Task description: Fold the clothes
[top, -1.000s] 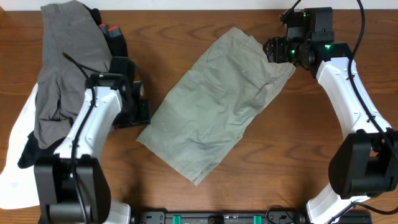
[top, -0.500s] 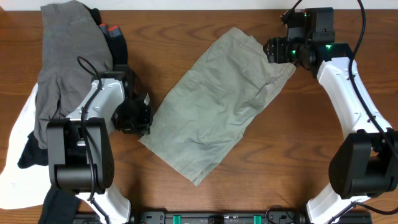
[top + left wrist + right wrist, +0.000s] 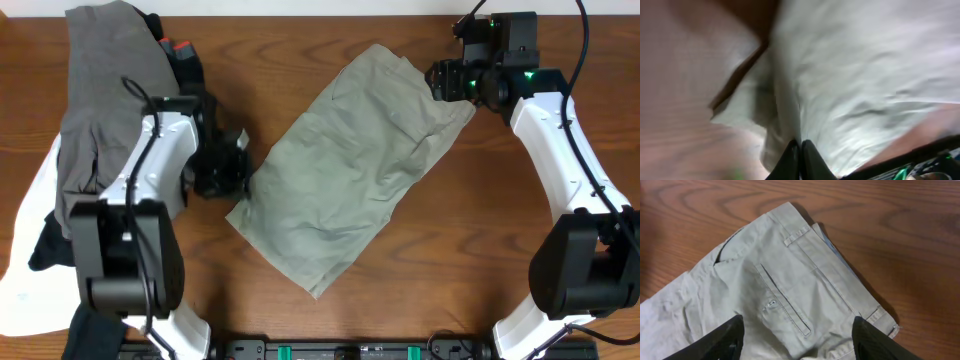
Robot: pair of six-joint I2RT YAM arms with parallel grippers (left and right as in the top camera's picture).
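One edge of the shorts is pinched, so my left gripper will next lift it and swing it across the shorts, past their opposite long edge.
The light khaki shorts (image 3: 350,165) lie folded in half lengthwise, slanting across the middle of the table. My left gripper (image 3: 238,192) is shut on the shorts' lower left edge; its wrist view shows the closed fingers (image 3: 800,152) pinching a fold of khaki cloth (image 3: 855,75), blurred. My right gripper (image 3: 440,80) is open over the waistband corner at the upper right; its wrist view shows the wide-apart fingers (image 3: 797,337) above the back pocket and belt loops (image 3: 790,300).
A pile of grey (image 3: 105,100), black and white (image 3: 25,265) garments lies along the left side of the table. A black object with a red part (image 3: 180,52) sits beside the pile. Bare wood surrounds the shorts.
My left gripper has moved right and up onto the shorts' left edge and closed on it, lifting that corner slightly. The right arm has not moved.
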